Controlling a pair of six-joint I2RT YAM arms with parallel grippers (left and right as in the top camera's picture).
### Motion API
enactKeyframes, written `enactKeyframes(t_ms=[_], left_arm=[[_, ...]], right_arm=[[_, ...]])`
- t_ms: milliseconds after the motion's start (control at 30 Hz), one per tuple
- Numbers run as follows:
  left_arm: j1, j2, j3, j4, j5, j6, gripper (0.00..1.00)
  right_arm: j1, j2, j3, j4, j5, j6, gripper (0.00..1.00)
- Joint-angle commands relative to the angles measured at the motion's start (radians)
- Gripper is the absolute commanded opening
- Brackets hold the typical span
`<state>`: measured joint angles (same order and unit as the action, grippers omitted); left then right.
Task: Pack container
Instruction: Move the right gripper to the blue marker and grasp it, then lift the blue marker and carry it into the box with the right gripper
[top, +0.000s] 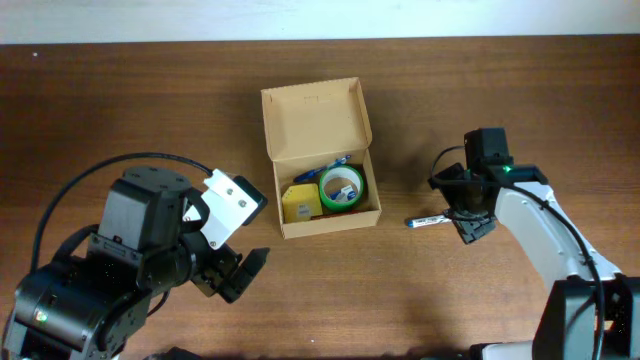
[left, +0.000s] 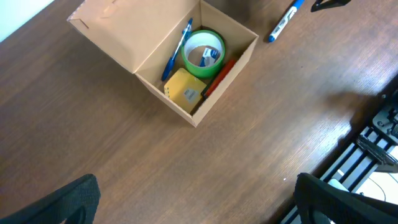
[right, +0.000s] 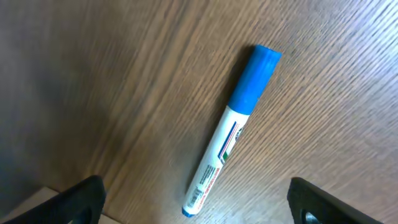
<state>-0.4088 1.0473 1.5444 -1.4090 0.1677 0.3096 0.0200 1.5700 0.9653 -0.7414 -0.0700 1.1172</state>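
Note:
I need to move my right gripper slightly toward the container first as it goes down, to get to the marker's white body below the blue cap (top: 428, 221) (right: 217, 153).
The tan cardboard container (top: 287, 140) stands open at the table's middle, its flap lid tilted back; it also shows in the left wrist view (left: 118, 37). Inside lie a green tape roll (top: 341, 188), a yellow block (top: 298, 204), a blue pen (left: 177, 50) and a red item (left: 219, 76). A white marker with a blue cap (top: 428, 221) lies on the table right of the box, and fills the right wrist view (right: 231, 134). My right gripper (top: 470, 215) is open, directly above the marker, which lies below its fingertips (right: 196, 202). My left gripper (top: 235, 272) is open and empty, front left of the box.
The wooden table (top: 120, 100) reaches to a white wall at the back. A black frame (left: 373, 149) shows past the table's edge in the left wrist view. The left arm's bulky body (top: 110, 270) fills the front left corner.

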Motion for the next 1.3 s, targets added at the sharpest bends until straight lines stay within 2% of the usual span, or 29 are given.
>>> enactKeyframes(t_ms=[0,267,500,633,767,900,1033,1100,1267], left_arm=[[0.006,-0.002,0.0,0.003,0.0,-0.01,1.0],[0.006,-0.002,0.0,0.003,0.0,-0.01,1.0],[0.006,-0.002,0.0,0.003,0.0,-0.01,1.0],[0.006,-0.002,0.0,0.003,0.0,-0.01,1.0],[0.006,-0.002,0.0,0.003,0.0,-0.01,0.99],[0.006,-0.002,0.0,0.003,0.0,-0.01,1.0],[0.006,-0.002,0.0,0.003,0.0,-0.01,1.0],[0.006,-0.002,0.0,0.003,0.0,-0.01,1.0],[0.006,-0.002,0.0,0.003,0.0,-0.01,1.0]], right_arm=[[-0.001,0.018,-0.019,0.01,-0.002,0.045,0.93],[-0.001,0.142,-0.019,0.106,-0.011,0.048,0.82],[-0.001,0.185,-0.019,0.13,-0.036,0.053,0.64],[-0.001,0.211,-0.019,0.13,-0.054,0.07,0.59],[-0.001,0.211,-0.019,0.13,-0.055,0.07,0.27],[-0.001,0.212,-0.019,0.133,-0.054,0.07,0.04],[-0.001,0.211,-0.016,0.141,-0.056,0.066,0.04],[-0.001,0.209,0.016,0.135,-0.098,0.011,0.04],[-0.001,0.207,0.299,-0.108,-0.13,-0.152,0.04]])
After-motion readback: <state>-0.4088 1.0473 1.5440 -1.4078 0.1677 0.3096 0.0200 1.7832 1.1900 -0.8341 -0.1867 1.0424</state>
